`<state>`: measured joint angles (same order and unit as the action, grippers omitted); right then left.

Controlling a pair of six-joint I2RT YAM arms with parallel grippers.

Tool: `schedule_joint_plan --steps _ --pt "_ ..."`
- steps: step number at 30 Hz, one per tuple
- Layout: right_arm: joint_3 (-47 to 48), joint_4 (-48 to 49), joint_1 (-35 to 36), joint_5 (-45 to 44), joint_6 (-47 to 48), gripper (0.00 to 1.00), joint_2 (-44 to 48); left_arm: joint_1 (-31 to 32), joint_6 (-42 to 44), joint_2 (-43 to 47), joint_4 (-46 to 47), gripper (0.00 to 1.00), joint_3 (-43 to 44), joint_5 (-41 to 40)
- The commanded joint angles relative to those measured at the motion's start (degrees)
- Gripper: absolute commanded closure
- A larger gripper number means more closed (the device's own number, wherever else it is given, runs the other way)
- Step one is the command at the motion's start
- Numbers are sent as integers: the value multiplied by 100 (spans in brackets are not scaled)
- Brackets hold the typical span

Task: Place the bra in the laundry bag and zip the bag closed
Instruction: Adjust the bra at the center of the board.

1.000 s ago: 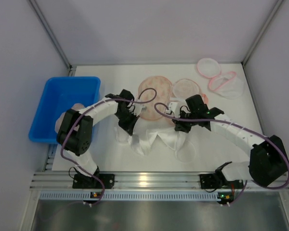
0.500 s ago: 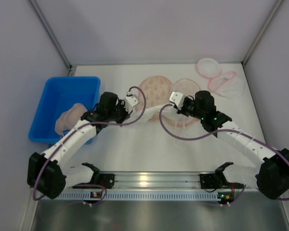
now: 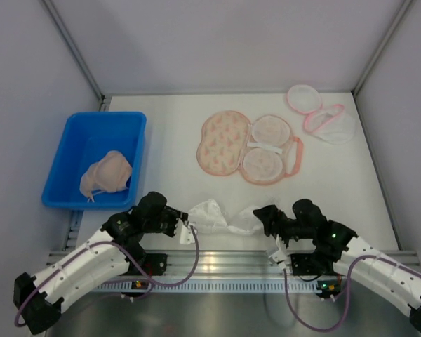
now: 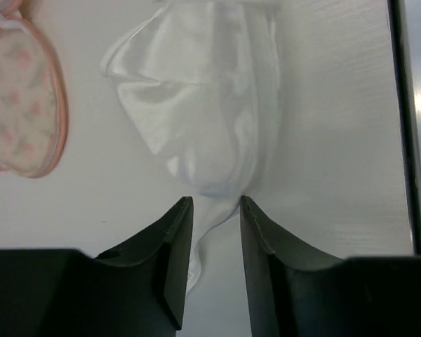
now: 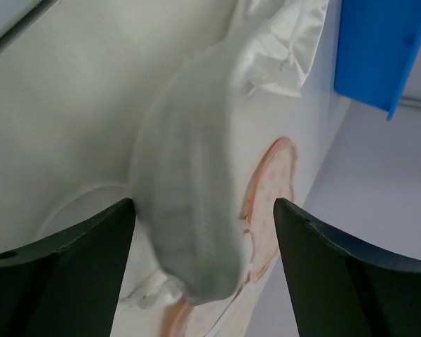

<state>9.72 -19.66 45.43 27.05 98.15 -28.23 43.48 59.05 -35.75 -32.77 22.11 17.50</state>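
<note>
Next, my right gripper will move outward, turn down and close over the tabletop by the laundry bag's near rim, the bra's cup being ungripped between its open fingers.
The white bra [image 3: 224,216] lies crumpled on the table near the front edge, between my two grippers. My left gripper [image 3: 185,227] sits at its left end. In the left wrist view the bra [image 4: 196,105] lies ahead of that gripper [image 4: 216,203], whose jaws stand slightly apart, with a thin strap lying loose between them. My right gripper [image 3: 263,216] is at the bra's right end. In the right wrist view its jaws [image 5: 205,205] stand wide open around a cup of the bra [image 5: 196,189]. The pink-rimmed laundry bag [image 3: 249,146] lies open and flat at mid-table.
A blue bin [image 3: 74,140] at the left holds a beige garment [image 3: 107,173]. A second pink-edged mesh bag [image 3: 323,116] lies at the back right. The metal rail [image 3: 217,263] runs just in front of the grippers along the table's near edge.
Both arms have drawn back from mid-table to the near edge. Both grippers have gone from shut to open. The bra now lies near the front edge.
</note>
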Motion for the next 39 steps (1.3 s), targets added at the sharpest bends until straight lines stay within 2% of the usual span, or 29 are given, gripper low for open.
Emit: schedule_joint_plan --steps 1,3,4,7,8,10,11,13,16,20,22,28,31,34,39 --pt "328 -285 89 460 681 19 265 29 740 480 -519 59 161 193" --pt "487 -73 80 197 4 13 265 29 757 735 -659 57 285 210" --pt "740 -90 89 65 -424 11 204 29 697 814 -686 52 407 184" --pt "1354 32 89 -760 -1470 10 11 29 372 903 -739 49 636 96" --pt "1549 6 80 -1041 -2248 10 -259 29 58 842 -730 48 802 -17" --pt "2182 -467 -16 -1701 -2843 10 -803 29 -287 421 -739 48 979 -184" --pt "2358 -608 -104 -1903 -3263 10 -964 29 -732 193 -722 48 1067 -429" --pt "2735 -1220 -602 -1914 -3573 10 -1358 29 -1113 -510 -730 49 1313 -668" --pt "3245 -2362 -1427 -1528 -3758 17 -2034 11 -1991 -1308 -739 50 1647 -959" --pt "3677 -3181 -2134 -914 -4172 30 -2880 -313 -2397 -1716 -783 50 1911 -669" --pt "3801 -3351 -2406 -693 -4338 31 -3178 -454 -2468 -1760 -783 50 1938 -564" --pt "3933 -3273 -2433 -578 -5146 41 -4381 -1043 -2643 -2067 -783 50 1964 -581" --pt "3933 -2650 -2416 -692 -5603 45 -4717 -1648 -2819 -2357 -801 50 2087 -589" --pt "4020 -2237 -2407 -789 -5920 53 -5085 -2166 -2995 -2674 -923 50 2254 -450" --pt "3819 -1603 -2320 -1105 -6132 57 -5377 -2617 -3206 -2762 -976 49 2403 -194"
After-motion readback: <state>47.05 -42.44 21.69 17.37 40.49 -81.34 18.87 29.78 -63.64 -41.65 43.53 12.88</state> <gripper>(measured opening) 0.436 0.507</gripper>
